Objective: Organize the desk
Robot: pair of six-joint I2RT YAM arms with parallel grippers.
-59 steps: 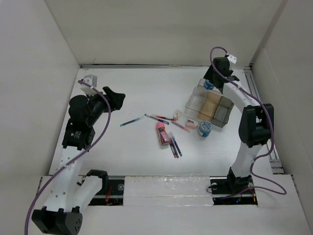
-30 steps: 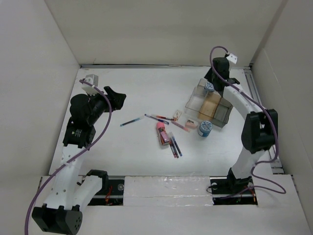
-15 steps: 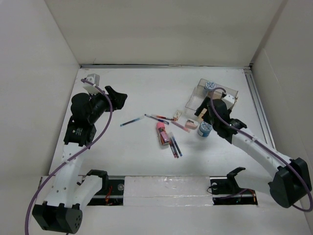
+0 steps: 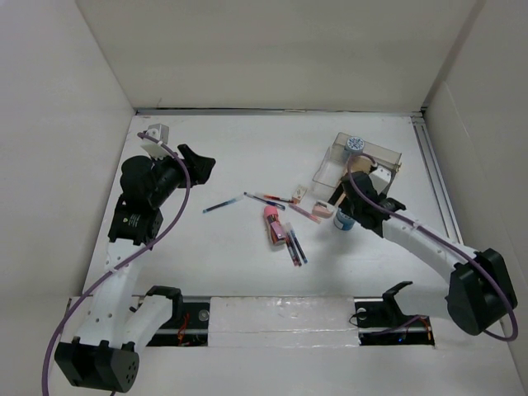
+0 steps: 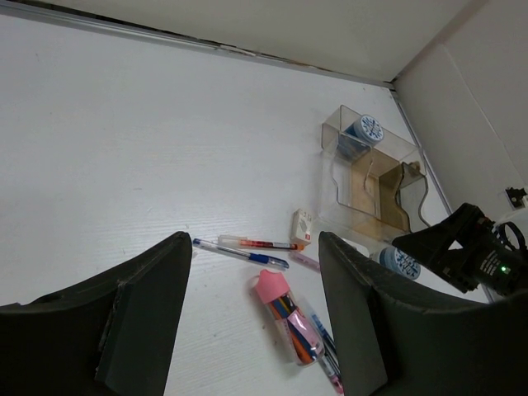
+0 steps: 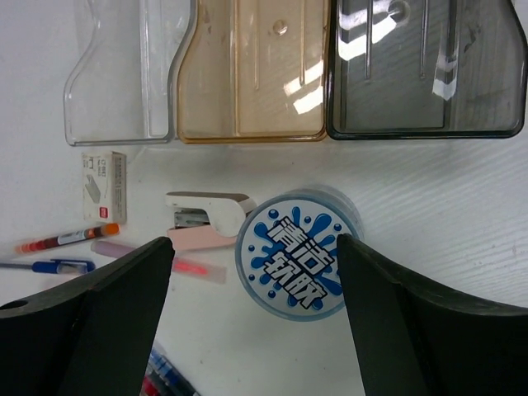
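The round tub (image 4: 343, 222) (image 6: 295, 257) is below my right gripper, off to the right in its wrist view. I need to move the gripper that way and lower its fingers around the tub's sides.
The white desk (image 4: 247, 148) holds a scatter of stationery. My right gripper (image 4: 350, 208) is open and hangs straight above a round blue-and-white tub (image 6: 295, 257), one finger on each side, not touching. A pink-and-white stapler (image 6: 206, 219) lies against the tub's left. The clear compartmented tray (image 6: 247, 82) sits just beyond, with a second blue tub (image 4: 355, 144) in its far end. My left gripper (image 4: 198, 165) is open and empty, high over the desk's left side. A pink pencil case (image 5: 285, 318) lies mid-desk.
A small white box (image 6: 105, 187) lies left of the tray. Loose pens (image 5: 243, 254) lie beside it, one blue pen (image 4: 219, 205) apart to the left, several more (image 4: 295, 247) by the pencil case. White walls ring the desk; a metal rail (image 4: 436, 177) runs along the right.
My right gripper left a blue tub in the tray's far end, drew back toward me and now hangs over the other tub on the desk. The left arm barely moved.
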